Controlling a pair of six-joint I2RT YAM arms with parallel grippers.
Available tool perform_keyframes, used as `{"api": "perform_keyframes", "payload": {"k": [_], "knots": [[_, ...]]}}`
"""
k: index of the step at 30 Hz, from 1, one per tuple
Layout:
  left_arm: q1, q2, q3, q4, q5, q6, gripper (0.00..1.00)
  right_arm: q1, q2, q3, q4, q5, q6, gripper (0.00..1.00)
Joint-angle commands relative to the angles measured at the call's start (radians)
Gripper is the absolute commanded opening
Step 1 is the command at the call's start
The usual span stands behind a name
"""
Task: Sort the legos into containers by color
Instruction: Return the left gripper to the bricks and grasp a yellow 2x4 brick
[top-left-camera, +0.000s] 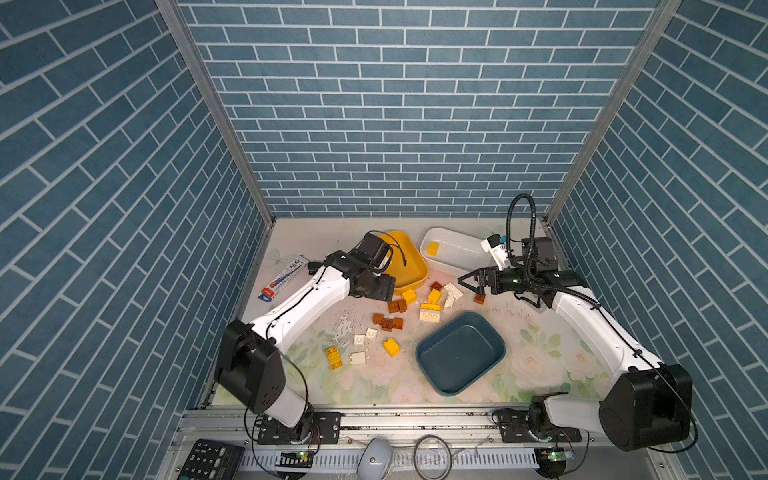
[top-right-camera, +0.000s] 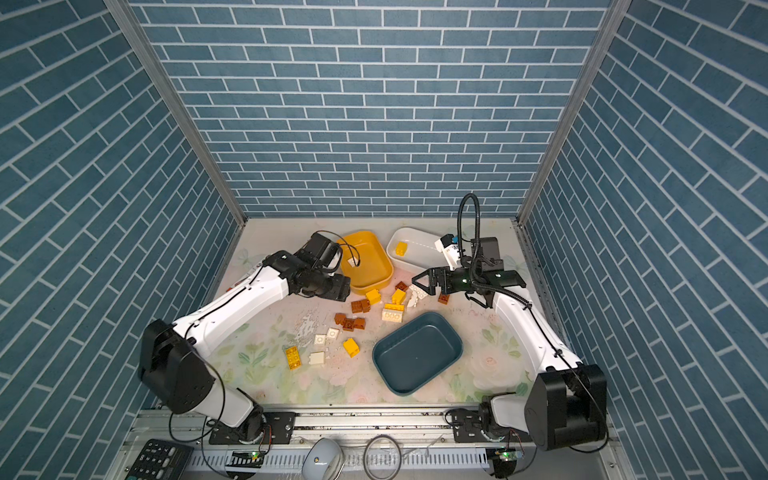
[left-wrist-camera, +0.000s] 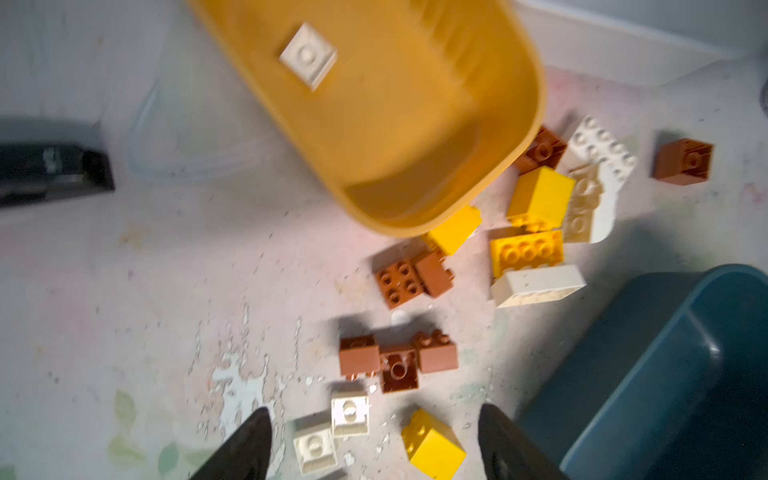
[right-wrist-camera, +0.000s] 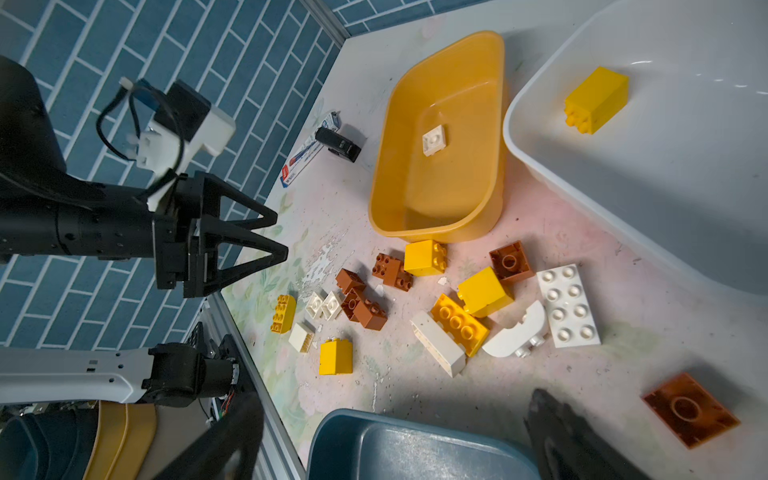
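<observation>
Open tabletop is all around the yellow brick nearest the front bar (top-left-camera: 334, 357). My left gripper should next move back and down until its fingers straddle that brick, and then close.
Yellow, white and brown legos (top-left-camera: 388, 322) lie scattered mid-table between three containers. The yellow tub (top-left-camera: 409, 257) holds one white brick (left-wrist-camera: 308, 56). In the white tub (top-left-camera: 457, 253) lies one yellow brick (top-left-camera: 433, 248). The teal tub (top-left-camera: 461, 357) holds nothing. My left gripper (left-wrist-camera: 376, 432) hovers open beside the yellow tub's near end, nothing between its fingers; it also shows in the right wrist view (right-wrist-camera: 279, 235). My right gripper (top-left-camera: 467, 287) hangs open above white bricks (top-left-camera: 453, 291), next to a lone brown brick (top-left-camera: 480, 299).
A black stapler (right-wrist-camera: 337, 143) and a flat printed box (top-left-camera: 286, 270) lie at the far left by the wall. Blue brick-pattern walls close three sides. A keypad (top-left-camera: 210, 459) and a mouse (top-left-camera: 376, 457) sit past the front rail.
</observation>
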Motion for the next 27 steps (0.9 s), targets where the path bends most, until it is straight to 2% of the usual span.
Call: {"api": "perform_keyframes", "payload": {"k": [1,5,10,15,22,27], "knots": [[0.017,-0.105,-0.100,-0.132,-0.076,-0.173,0.80,0.049,0.015,0.027,-0.021,-0.032,-0.024,0.99],[0.018,-0.204,-0.238,-0.187,-0.104,-0.357,0.80,0.094,0.031,0.019,0.002,-0.027,-0.004,0.99],[0.042,-0.298,-0.429,-0.092,-0.078,-0.503,0.78,0.121,0.033,0.013,0.009,-0.009,0.008,0.99],[0.073,-0.312,-0.550,-0.023,-0.067,-0.540,0.74,0.125,0.022,0.016,-0.022,0.003,0.002,0.99],[0.089,-0.326,-0.693,0.092,-0.060,-0.547,0.60,0.126,0.013,0.022,-0.065,0.015,-0.010,0.99],[0.093,-0.297,-0.722,0.154,-0.051,-0.524,0.54,0.126,0.019,0.037,-0.106,0.021,-0.030,0.99]]}}
